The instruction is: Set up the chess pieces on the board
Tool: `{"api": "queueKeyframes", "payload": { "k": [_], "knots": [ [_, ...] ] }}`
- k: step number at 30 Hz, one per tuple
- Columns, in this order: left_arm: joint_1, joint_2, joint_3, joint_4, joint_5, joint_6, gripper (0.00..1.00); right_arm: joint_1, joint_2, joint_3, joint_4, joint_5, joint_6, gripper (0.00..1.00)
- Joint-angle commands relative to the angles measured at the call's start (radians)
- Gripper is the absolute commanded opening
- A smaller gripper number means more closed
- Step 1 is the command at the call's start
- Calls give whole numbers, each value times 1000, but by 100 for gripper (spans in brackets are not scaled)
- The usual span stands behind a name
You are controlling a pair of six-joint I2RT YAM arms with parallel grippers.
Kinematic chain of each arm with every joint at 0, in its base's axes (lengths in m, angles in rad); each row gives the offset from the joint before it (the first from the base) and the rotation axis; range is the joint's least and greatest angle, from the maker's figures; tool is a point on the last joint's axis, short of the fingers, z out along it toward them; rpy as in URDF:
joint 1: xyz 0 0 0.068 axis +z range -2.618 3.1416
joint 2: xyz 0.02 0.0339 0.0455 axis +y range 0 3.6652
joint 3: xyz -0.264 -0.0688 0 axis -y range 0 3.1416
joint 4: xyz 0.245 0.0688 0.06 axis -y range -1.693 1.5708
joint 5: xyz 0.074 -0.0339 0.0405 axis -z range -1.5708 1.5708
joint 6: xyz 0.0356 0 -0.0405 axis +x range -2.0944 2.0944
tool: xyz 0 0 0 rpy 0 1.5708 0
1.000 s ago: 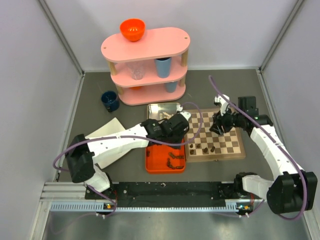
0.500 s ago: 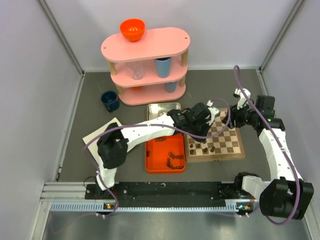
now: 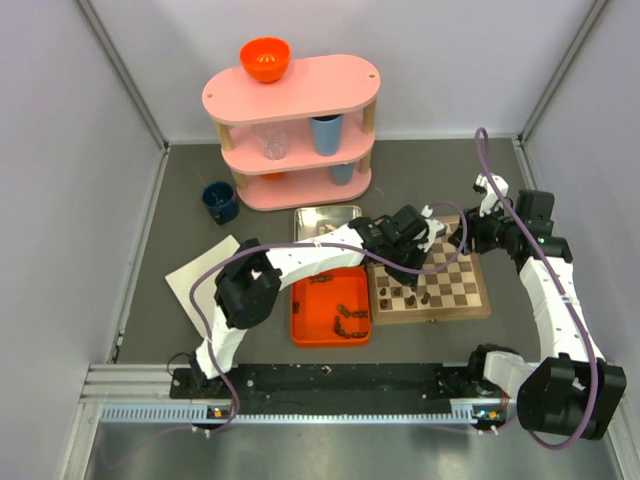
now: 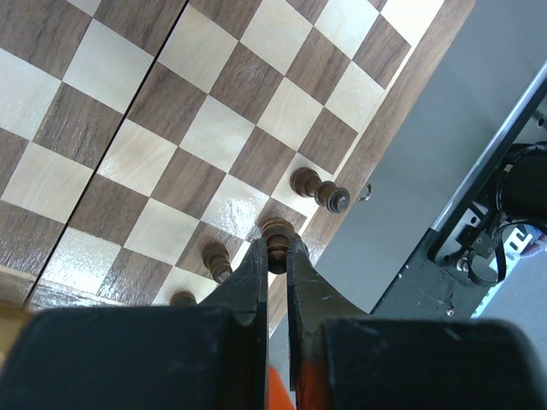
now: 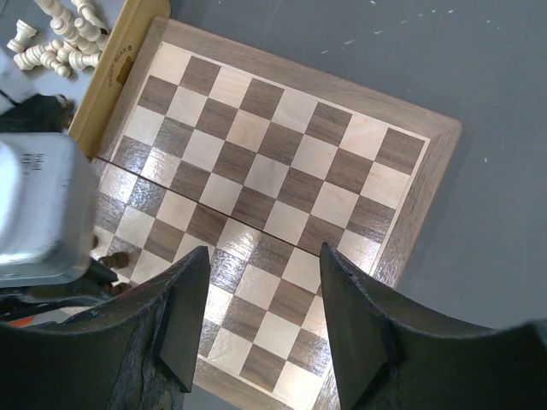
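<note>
The light second-row square (image 4: 231, 206) beside the standing dark pieces is empty, so I will lower my left gripper onto it and let go of the dark brown piece (image 4: 275, 237).
The chessboard (image 3: 445, 280) lies right of the orange tray. My left gripper (image 4: 275, 254) is shut on a dark brown chess piece (image 4: 275, 237) and holds it over the board (image 4: 171, 128) near its edge. Three dark pieces (image 4: 318, 188) stand on the squares close by. In the top view the left gripper (image 3: 415, 248) reaches over the board's left half. My right gripper (image 5: 265, 333) is open and empty above the board (image 5: 282, 171), at its far right corner in the top view (image 3: 480, 230). Cream pieces (image 5: 60, 38) lie in the silver tin.
An orange tray (image 3: 304, 318) with several dark pieces sits left of the board, a silver tin (image 3: 313, 217) behind it. A pink three-tier shelf (image 3: 295, 130) with cups and an orange bowl (image 3: 265, 58) stands at the back. A blue mug (image 3: 219, 200) and white paper (image 3: 195, 275) are on the left.
My left arm has swung right from the tray to over the board, carrying a dark piece. My right arm has pulled back from the board's middle to its far right corner.
</note>
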Motion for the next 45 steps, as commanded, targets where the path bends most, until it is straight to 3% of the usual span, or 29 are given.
{"api": "queueKeyframes", "payload": {
  "k": [1, 22, 45],
  "knots": [
    [10, 25, 53, 32, 13, 14, 0, -13, -16, -1, 39, 1, 13, 54],
    [13, 83, 83, -24, -60, 40, 0, -15, -10, -4, 41, -4, 13, 55],
    [12, 114, 89, -40, -28, 32, 2, -15, -8, -4, 42, -2, 13, 55]
  ]
}}
